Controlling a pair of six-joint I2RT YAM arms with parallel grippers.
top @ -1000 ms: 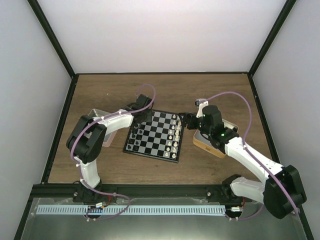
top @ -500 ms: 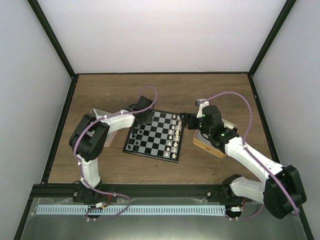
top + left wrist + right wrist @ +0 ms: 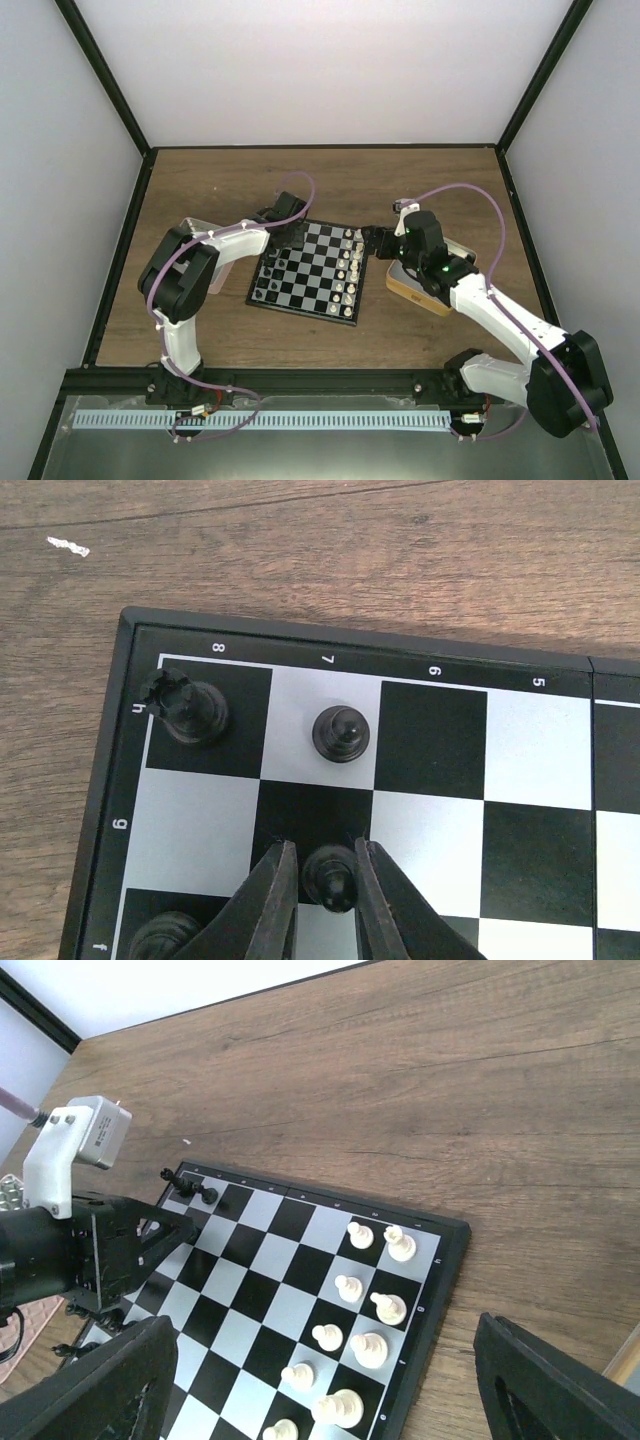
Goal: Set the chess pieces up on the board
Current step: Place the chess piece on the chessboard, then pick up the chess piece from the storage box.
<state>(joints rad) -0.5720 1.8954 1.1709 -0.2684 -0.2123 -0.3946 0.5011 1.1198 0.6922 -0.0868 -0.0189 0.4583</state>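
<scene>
Next I will move my right gripper to the right in the top view and lower into the tan tray's side away from the board, as its open fingers are empty.
The board lies mid-table. In the left wrist view its far corner holds a black rook and a black pawn. My left gripper is low over that corner, its narrow jaws closed around another black pawn standing on a black square. More black pieces line the board's left edge, and white pieces stand in two rows on its right side. My right gripper is wide open and empty, hovering above the board's right edge.
A tan tray sits right of the board under my right arm. A pink-rimmed clear box sits left of the board, mostly hidden by my left arm. My left gripper also shows in the right wrist view.
My left gripper has moved slightly down over the board's far-left corner. My right arm has barely moved.
</scene>
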